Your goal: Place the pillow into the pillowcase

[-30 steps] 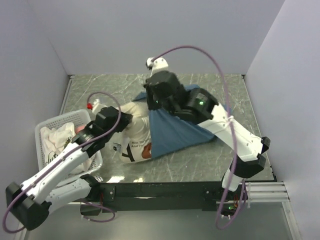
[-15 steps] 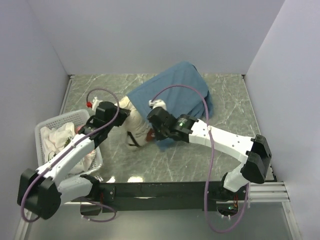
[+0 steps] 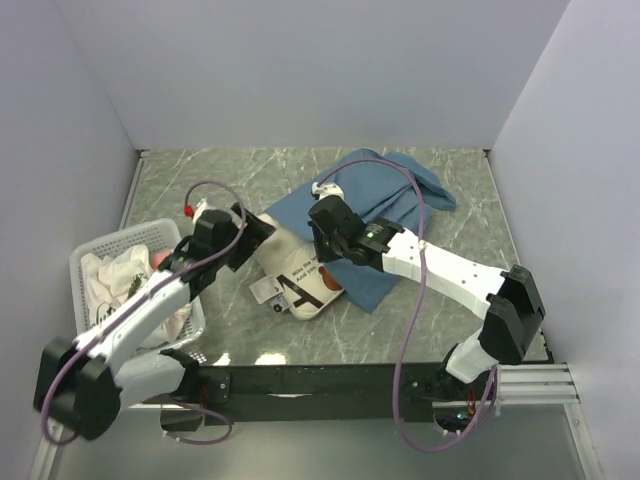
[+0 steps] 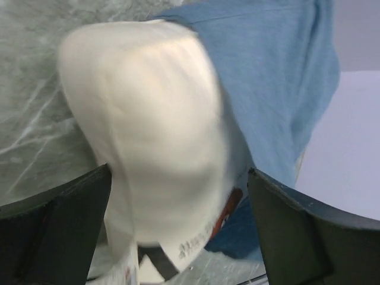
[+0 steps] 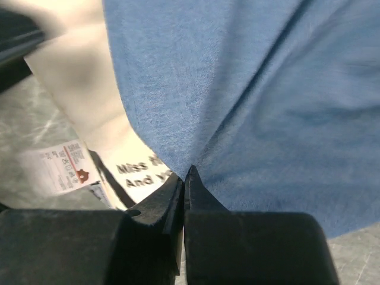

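Note:
Next, my left gripper goes back and down onto the pillow's tagged corner (image 3: 281, 286), since the pillowcase (image 3: 385, 195) leaves that corner bare. The corner lies below the gripper, nearer my base.
The cream-white pillow (image 3: 298, 272) lies in the middle of the table, its far end under the blue pillowcase (image 3: 385, 195), its printed end and white tag (image 3: 268, 292) bare toward me. My left gripper (image 3: 258, 232) is at the pillow's left side. In the left wrist view the left gripper (image 4: 178, 237) stands wide open, its fingers either side of the pillow (image 4: 148, 119) without squeezing it. My right gripper (image 5: 187, 178) is shut on the pillowcase (image 5: 249, 89), pinching the cloth's edge just over the pillow's printed words (image 5: 139, 169).
A white mesh basket (image 3: 85, 255) holding white cloth stands at the left, under my left arm. Grey walls close in the marble table (image 3: 180, 180) on the left, back and right. A black rail runs along the near edge.
My left gripper has opened and let go of the pillow. My right gripper brought the raised pillowcase down, and the cloth now lies spread toward the back right over the pillow's far end.

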{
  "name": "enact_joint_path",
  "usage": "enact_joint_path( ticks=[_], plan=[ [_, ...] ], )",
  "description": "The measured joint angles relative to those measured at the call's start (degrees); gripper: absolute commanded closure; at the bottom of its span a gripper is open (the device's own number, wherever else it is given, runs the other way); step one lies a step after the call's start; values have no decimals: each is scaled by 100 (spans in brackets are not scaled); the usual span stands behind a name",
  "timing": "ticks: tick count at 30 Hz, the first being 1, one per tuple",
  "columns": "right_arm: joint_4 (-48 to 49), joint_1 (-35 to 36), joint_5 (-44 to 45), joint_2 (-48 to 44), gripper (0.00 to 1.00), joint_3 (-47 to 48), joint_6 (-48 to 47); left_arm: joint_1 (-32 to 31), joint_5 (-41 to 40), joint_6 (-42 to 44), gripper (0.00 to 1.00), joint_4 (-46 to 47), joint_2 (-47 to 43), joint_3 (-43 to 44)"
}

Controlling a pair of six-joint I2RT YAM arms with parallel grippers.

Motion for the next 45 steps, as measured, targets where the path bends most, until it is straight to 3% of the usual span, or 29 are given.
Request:
enact_joint_path(
  ticks=[5, 9, 12, 16, 19, 21, 22, 23, 24, 25, 26, 28, 32, 39, 45],
  plan=[
    [114, -195, -216, 138, 89, -101, -164, -343, -186, 46, 1, -81, -1141, -927],
    [269, -205, -284, 138, 84, -267, -236, -1226, -385, -50, 0, -245, -1285, -1504],
    [326, -210, -328, 138, 72, -446, -251, -1827, -494, -249, 1, -229, -1163, -1709],
    [393, -212, -350, 136, 34, -610, -221, -2072, -520, -470, 1, 538, -767, -2013],
    [562, -212, -310, 103, 20, -929, -243, -2124, -546, -584, 2, 1325, -369, -2236],
    [579, -212, -254, 105, 19, -1137, -282, -2135, -555, -605, 15, 1818, -37, -2273],
    [577, -212, -223, 105, 29, -1207, -291, -2135, -551, -625, 43, 2037, 131, -2273],
    [584, -212, -192, 114, 37, -1252, -297, -2138, -549, -621, 63, 2304, 299, -2273],
    [577, -214, -140, 133, 50, -1261, -323, -2149, -540, -647, 77, 2518, 417, -2273],
    [586, -212, -59, 173, 80, -1252, -310, -2157, -542, -588, 88, 2782, 518, -2271],
    [577, -212, 20, 214, 88, -1235, -299, -2159, -546, -616, 99, 2922, 553, -2264],
    [457, -214, 142, 286, 98, -1143, -267, -2162, -562, -514, 99, 3134, 564, -2245],
    [-358, -122, 140, 358, 100, -184, -227, -2162, -586, -208, 99, 3099, 557, -1952],
    [-1884, 651, 481, 446, 100, 3418, -358, -2210, -599, 234, 99, 2686, 610, -417],
    [-3176, 802, 549, 721, 100, 5602, -461, -2288, -649, 328, 96, 2380, 555, 647]
  ],
)
